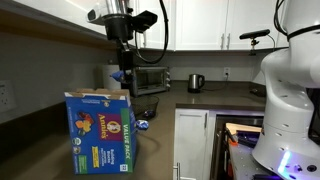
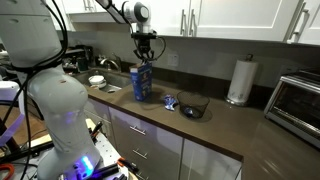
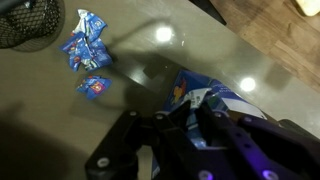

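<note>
The packet hangs near the box's rim by the loose packets, so I need to move my gripper away from them, farther over the opening (image 1: 99, 93), before I open it.
A tall blue snack box (image 1: 100, 130) with an open top stands upright on the dark counter (image 2: 215, 125); it also shows in another exterior view (image 2: 142, 84). My gripper (image 1: 121, 78) hangs straight above its opening, shut on a small blue snack packet (image 1: 118, 74). In the wrist view the black fingers (image 3: 160, 140) press together on the blue-and-white packet (image 3: 193, 99), with the box top (image 3: 232, 100) just beneath. Two or three more blue packets (image 3: 85, 50) lie loose on the counter, away from the gripper (image 3: 185, 125).
A black wire basket (image 2: 195, 107) sits by the loose packets (image 2: 170, 100). A toaster oven (image 2: 295, 100), a paper towel roll (image 2: 238, 80) and a kettle (image 1: 196, 82) stand along the back. White wall cabinets hang overhead; the robot's white base (image 1: 290, 90) is close by.
</note>
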Controlling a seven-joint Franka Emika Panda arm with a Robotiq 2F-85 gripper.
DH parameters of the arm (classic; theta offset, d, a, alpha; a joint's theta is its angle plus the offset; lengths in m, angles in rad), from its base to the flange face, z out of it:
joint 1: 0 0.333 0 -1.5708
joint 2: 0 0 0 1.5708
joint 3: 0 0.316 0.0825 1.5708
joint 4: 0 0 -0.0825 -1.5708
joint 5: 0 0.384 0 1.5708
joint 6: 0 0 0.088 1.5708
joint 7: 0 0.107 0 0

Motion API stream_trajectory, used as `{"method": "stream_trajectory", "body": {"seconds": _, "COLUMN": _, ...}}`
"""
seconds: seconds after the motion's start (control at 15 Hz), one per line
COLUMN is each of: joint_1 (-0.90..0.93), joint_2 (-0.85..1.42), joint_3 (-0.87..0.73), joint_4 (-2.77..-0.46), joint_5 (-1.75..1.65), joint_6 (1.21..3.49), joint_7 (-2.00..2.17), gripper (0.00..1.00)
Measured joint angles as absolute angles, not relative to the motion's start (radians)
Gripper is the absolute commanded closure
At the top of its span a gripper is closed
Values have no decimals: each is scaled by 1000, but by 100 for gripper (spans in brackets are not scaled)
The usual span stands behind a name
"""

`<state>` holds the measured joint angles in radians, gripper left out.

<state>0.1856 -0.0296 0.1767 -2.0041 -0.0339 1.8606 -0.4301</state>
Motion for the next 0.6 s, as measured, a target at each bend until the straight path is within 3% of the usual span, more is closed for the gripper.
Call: {"method": "stream_trajectory", "body": {"seconds": 0.6, "joint_1": 215, "joint_2": -30, "joint_3": 200, "joint_4": -1997, "joint_5": -33, "joint_6": 1861, "joint_7": -433, "gripper": 97}}
